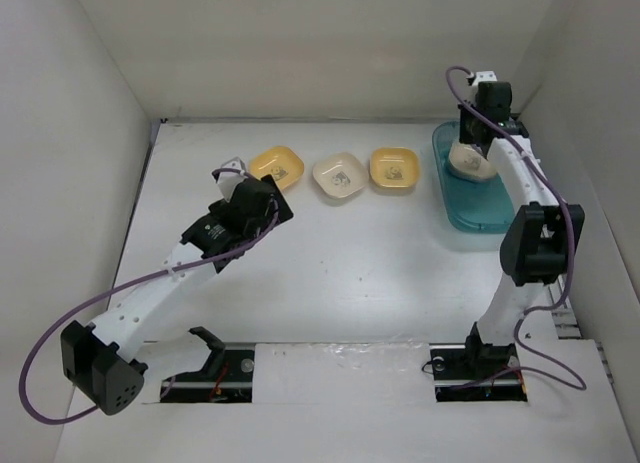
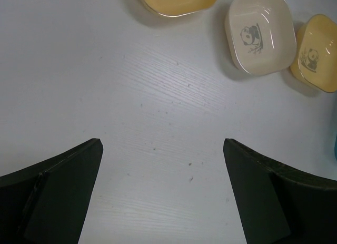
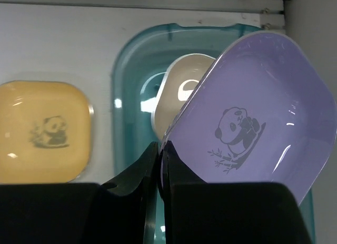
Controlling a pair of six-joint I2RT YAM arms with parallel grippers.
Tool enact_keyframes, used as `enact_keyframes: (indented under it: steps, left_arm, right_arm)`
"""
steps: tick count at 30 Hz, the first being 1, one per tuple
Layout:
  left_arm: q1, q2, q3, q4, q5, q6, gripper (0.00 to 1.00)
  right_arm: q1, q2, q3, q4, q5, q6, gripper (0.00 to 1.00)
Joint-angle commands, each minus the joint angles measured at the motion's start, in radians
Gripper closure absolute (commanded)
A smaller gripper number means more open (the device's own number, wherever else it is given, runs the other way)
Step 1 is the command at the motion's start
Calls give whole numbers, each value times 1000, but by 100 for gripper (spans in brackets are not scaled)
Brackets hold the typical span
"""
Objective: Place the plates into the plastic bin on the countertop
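My right gripper lowers the purple panda plate [image 3: 253, 123] next, onto the cream plate at the bin's far end.
Three plates lie in a row on the countertop [image 1: 330, 253]: a yellow plate [image 1: 276, 166], a cream plate [image 1: 339, 175] and a second yellow plate [image 1: 394, 169]. The teal plastic bin [image 1: 478, 211] stands at the right with a cream plate [image 1: 467, 161] inside. My right gripper [image 1: 473, 133] hovers over the bin's far end. In the right wrist view it [image 3: 160, 149] is shut on the rim of a tilted purple panda plate [image 3: 253, 123], above the cream plate [image 3: 181, 94] and the bin [image 3: 134, 91]. My left gripper [image 2: 162, 144] is open and empty above bare countertop, short of the plates [image 2: 260, 32].
White walls enclose the countertop on the left, back and right. The bin sits close to the right wall. The arm bases [image 1: 475, 363] and a taped strip run along the near edge. A yellow plate [image 3: 45, 130] lies just left of the bin.
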Motion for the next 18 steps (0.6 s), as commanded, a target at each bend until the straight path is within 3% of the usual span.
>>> enact_keyframes:
  steps: [1, 6, 15, 17, 18]
  left_arm:
    - [-13, -25, -26, 34, 12, 22, 0]
    - [-31, -36, -26, 34, 12, 22, 0]
    - [-42, -45, -26, 45, 12, 31, 0]
    - [-42, -45, -26, 45, 12, 31, 0]
    - [-42, -45, -26, 45, 21, 31, 0]
  right_arm:
    - [-72, 56, 138, -12, -75, -16, 100]
    - [-103, 272, 315, -128, -86, -44, 100]
    - [-71, 330, 314, -127, -107, -78, 100]
    - [-71, 341, 314, -127, -98, -78, 91]
    - [-71, 341, 314, -136, -98, -78, 77]
